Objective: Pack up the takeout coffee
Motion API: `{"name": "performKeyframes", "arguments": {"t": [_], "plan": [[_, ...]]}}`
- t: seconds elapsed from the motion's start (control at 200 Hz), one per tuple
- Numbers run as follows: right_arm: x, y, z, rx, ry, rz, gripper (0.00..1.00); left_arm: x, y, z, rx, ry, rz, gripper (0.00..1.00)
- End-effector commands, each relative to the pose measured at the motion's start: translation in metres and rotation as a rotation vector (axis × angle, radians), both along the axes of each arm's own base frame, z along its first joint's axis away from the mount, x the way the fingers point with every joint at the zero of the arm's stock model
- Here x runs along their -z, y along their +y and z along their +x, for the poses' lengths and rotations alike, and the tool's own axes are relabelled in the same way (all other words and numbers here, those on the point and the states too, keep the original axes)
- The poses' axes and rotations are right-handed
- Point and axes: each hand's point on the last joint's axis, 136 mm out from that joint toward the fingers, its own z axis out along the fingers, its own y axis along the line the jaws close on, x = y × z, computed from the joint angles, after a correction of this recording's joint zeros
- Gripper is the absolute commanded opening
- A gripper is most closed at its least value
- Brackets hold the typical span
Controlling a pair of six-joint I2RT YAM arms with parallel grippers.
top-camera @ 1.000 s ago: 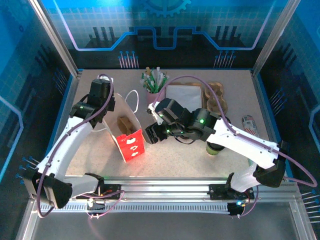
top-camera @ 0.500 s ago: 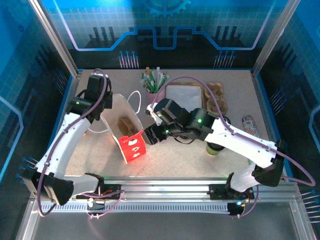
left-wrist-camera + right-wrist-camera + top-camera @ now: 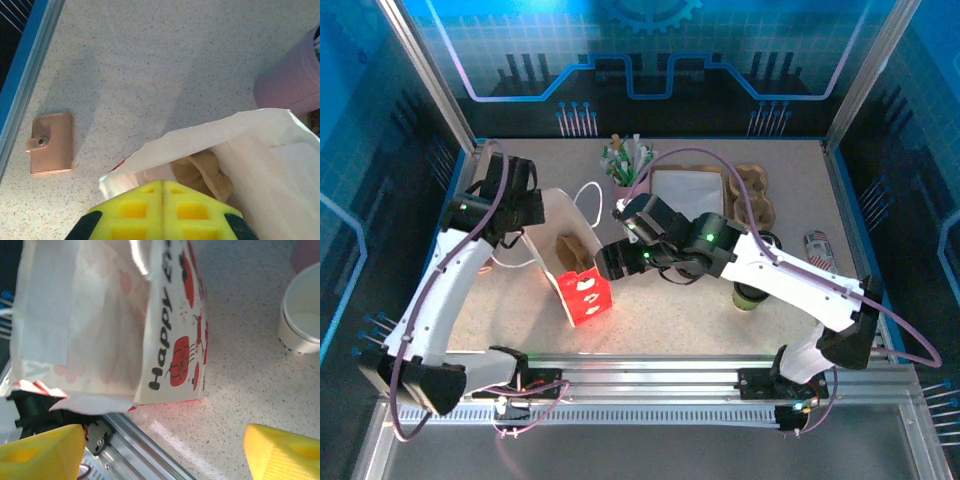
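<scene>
My right gripper will move outward toward the handle's root next, open fingers astride that upright edge.
The takeout coffee (image 3: 301,320), a plain white paper cup with an open top, stands on the table to the right of the bag in the right wrist view. The white paper bag (image 3: 582,290) with red print stands upright left of centre. My left gripper (image 3: 523,207) is shut on nothing near the bag's rear left rim (image 3: 200,137), its yellow fingertips (image 3: 145,200) pressed together. A brown cardboard piece (image 3: 207,170) lies inside the bag. My right gripper (image 3: 610,262) hangs open beside the bag's printed side (image 3: 175,340), with nothing between its fingers (image 3: 285,452).
A pink cup (image 3: 628,172) with green-and-white sticks stands behind the bag. A white sheet (image 3: 685,190) and brown cup carriers (image 3: 757,195) lie at the back right, a can (image 3: 817,245) at the right. A small tan wallet (image 3: 50,142) lies near the left edge.
My left gripper has closed and moved to the left. My right gripper has moved left toward the bag and opened wider.
</scene>
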Motion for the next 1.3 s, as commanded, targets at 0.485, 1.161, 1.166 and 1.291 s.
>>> {"name": "performKeyframes", "arguments": {"t": [0.485,1.161,1.166,1.291], "plan": [[0.020,0.030,0.028,0.212,-0.005,-0.062,0.62,-0.041,0.008,-0.033,0.000,-0.191,-0.048,0.13],[0.018,0.035,0.046,-0.008,-0.139,-0.239,0.20,-0.062,0.016,-0.050,-0.021,-0.250,-0.041,0.11],[0.018,0.035,0.046,-0.010,-0.140,-0.239,0.19,-0.062,0.016,-0.050,-0.022,-0.251,-0.043,0.11],[0.011,0.032,0.048,-0.068,-0.190,-0.256,0.10,-0.065,0.016,-0.054,-0.025,-0.252,-0.061,0.14]]}}
